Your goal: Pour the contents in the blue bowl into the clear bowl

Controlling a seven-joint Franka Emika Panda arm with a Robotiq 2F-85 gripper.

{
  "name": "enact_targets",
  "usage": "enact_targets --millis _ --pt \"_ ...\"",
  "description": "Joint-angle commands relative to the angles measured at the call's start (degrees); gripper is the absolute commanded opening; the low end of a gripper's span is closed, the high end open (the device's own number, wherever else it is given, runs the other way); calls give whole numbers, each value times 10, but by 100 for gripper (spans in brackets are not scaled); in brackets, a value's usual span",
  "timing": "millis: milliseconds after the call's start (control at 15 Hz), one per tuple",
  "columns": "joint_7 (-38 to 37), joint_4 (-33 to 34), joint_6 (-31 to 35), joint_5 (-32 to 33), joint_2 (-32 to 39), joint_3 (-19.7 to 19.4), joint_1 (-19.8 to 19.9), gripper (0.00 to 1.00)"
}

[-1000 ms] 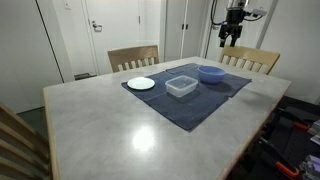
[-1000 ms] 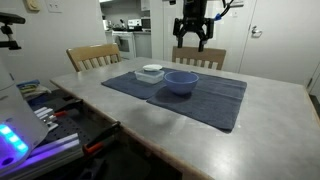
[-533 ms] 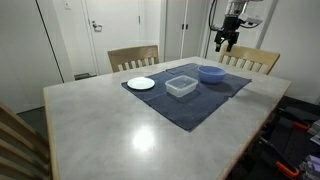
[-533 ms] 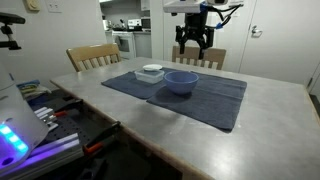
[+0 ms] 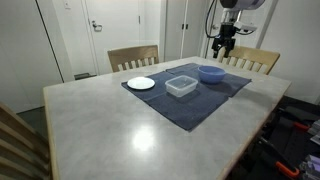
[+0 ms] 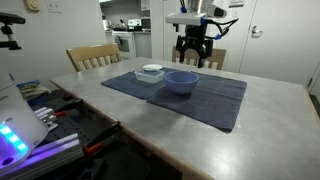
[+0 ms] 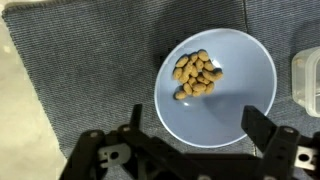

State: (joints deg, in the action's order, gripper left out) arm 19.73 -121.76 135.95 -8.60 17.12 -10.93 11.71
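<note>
The blue bowl's rim by the peanuts lies down and to the gripper's left in the wrist view, so the gripper will move that way onto it next.
The blue bowl (image 5: 211, 73) sits on a dark cloth mat (image 5: 190, 100); it also shows in an exterior view (image 6: 181, 81). In the wrist view the blue bowl (image 7: 240, 90) holds a small heap of peanuts (image 7: 196, 76). The clear container (image 5: 181, 86) stands beside it on the mat, also seen behind the blue bowl in an exterior view (image 6: 152, 72), and at the right edge of the wrist view (image 7: 308, 85). My gripper (image 5: 222, 45) (image 6: 191, 52) hangs open and empty above the blue bowl, with its fingers (image 7: 258, 125) spread wide over the bowl's near rim.
A small white plate (image 5: 141, 83) lies at the mat's end. Wooden chairs (image 5: 134, 58) (image 5: 254, 60) stand at the table's far side. The grey table (image 5: 120, 125) stretches wide around the mat. Equipment (image 6: 60, 120) crowds the table's side.
My gripper has come down and moved toward the blue bowl, staying open.
</note>
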Motion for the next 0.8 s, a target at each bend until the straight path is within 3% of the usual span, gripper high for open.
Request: enact_targets --millis 0,733 --pt "4 22 1 -13 34 23 22 100" --pt "5 51 -11 -11 103 39 49 100"
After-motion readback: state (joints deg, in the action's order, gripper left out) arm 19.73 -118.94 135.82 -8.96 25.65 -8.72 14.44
